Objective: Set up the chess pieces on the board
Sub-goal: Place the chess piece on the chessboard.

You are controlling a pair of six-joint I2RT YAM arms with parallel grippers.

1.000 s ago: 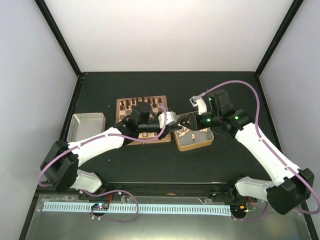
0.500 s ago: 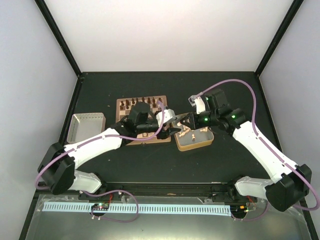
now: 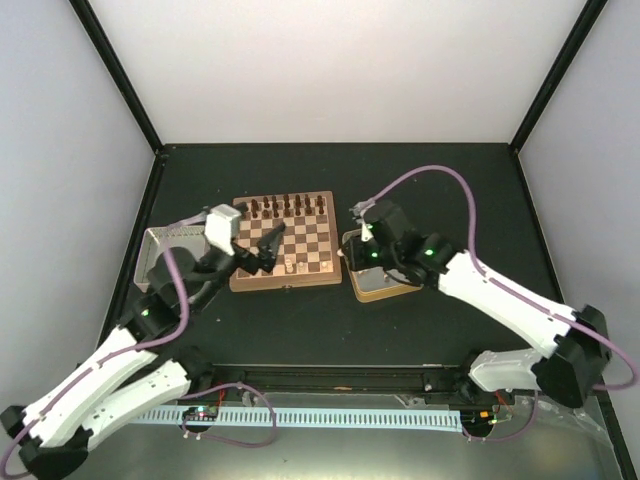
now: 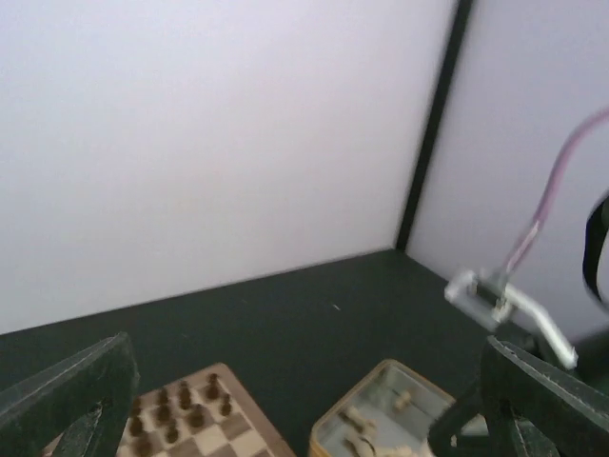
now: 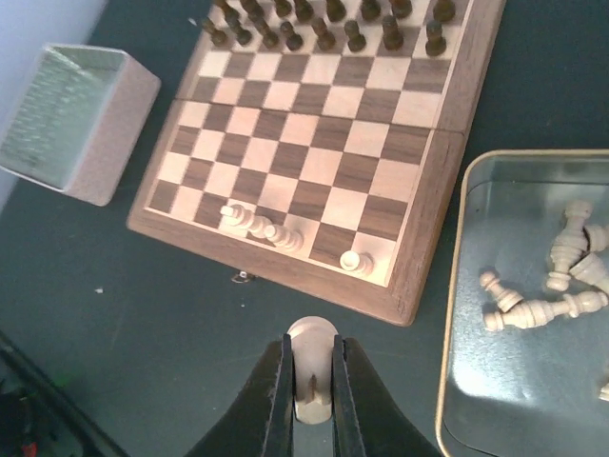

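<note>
The right gripper carries the chess piece across to the left in the top view and down to the board's near-row gap beside the corner piece next.
The board (image 5: 420, 222) lies at mid-table, also seen as the board (image 3: 318, 218) from above, with dark chessmen along its far row. Several pale chess pieces (image 5: 258, 228) stand in its near row, one (image 5: 355, 261) apart near the corner. My right gripper (image 5: 311, 379) is shut on a pale chess piece (image 5: 311, 354), hovering just off the board's near edge; from above it, the right gripper (image 3: 358, 256), sits at the tin's left side. My left gripper (image 3: 265, 248) is open and empty above the board's left part; its fingers (image 4: 81, 391) frame the left wrist view.
A gold-rimmed tin (image 5: 454, 324) right of the board holds several loose pale pieces (image 5: 542, 307); from above the tin (image 3: 388, 288) shows its near rim. A grey metal box (image 5: 72, 119) stands left of the board, and the same box (image 3: 156, 245) is partly under the left arm.
My left gripper has opened and its arm has drawn back left from the tin side to the board's left part. The right gripper has shut and shifted left, off the tin.
</note>
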